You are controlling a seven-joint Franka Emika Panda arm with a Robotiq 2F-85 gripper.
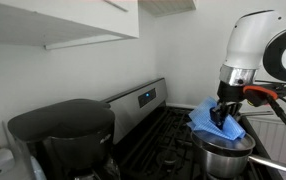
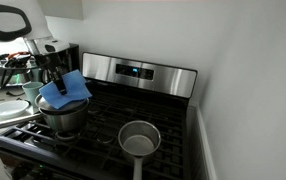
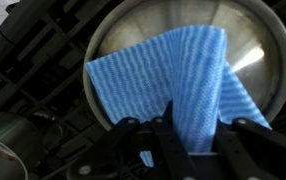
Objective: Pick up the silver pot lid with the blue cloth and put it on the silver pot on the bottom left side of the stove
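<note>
The robot's gripper will move slightly down over the silver pot's round top (image 1: 226,142) and release the blue cloth (image 1: 213,118), since the cloth is already draped over the steel there.
My gripper (image 3: 191,135) is shut on the blue cloth (image 3: 173,70), which hangs bunched from the fingers. It hovers right above the silver pot (image 1: 226,157) at the stove's near corner, as both exterior views show (image 2: 63,120). In the wrist view a round shiny steel surface (image 3: 143,28) fills the space under the cloth. It is the pot lid, and the cloth hides its middle. The cloth (image 1: 213,118) drapes over the pot's top (image 2: 65,90). The stove (image 2: 103,135) is black with grates.
A smaller long-handled pot (image 2: 138,138) sits on the front burner beside the silver pot. A black coffee maker (image 1: 63,135) stands on the counter next to the stove. The steel back panel (image 2: 138,70) rises behind the burners, with a white wall behind it.
</note>
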